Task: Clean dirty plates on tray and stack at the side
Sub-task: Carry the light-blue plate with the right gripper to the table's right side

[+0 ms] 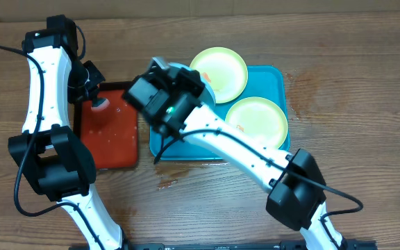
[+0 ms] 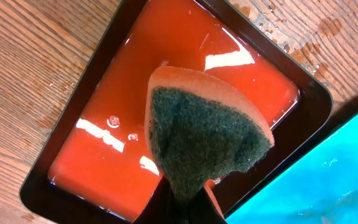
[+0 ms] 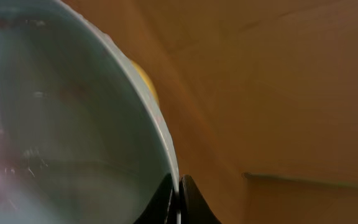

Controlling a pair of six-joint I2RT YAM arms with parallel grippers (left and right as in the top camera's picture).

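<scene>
I should carry the plate with my right gripper to its right in the overhead view, beyond the teal tray (image 1: 273, 80), then lower it flat and let go, because the tabletop is open there.
Two pale yellow-green plates (image 1: 219, 72) (image 1: 257, 119) lie on the teal tray (image 1: 273, 80), each with small orange smears. My right gripper (image 1: 179, 83) is shut on the rim of the light blue plate (image 3: 55, 124) and holds it raised and tilted over the tray's left part; in the overhead view the arm hides most of this plate. A red smear shows on it at the left. My left gripper (image 2: 191, 196) is shut on an orange sponge with a dark green scrub face (image 2: 204, 134), held over the red tray (image 2: 166, 74).
The red tray with a dark rim (image 1: 110, 132) holds a film of water and lies left of the teal tray. Water drops lie on the wooden table (image 1: 311, 83) to the right of the teal tray. A cardboard wall (image 3: 278, 93) stands behind.
</scene>
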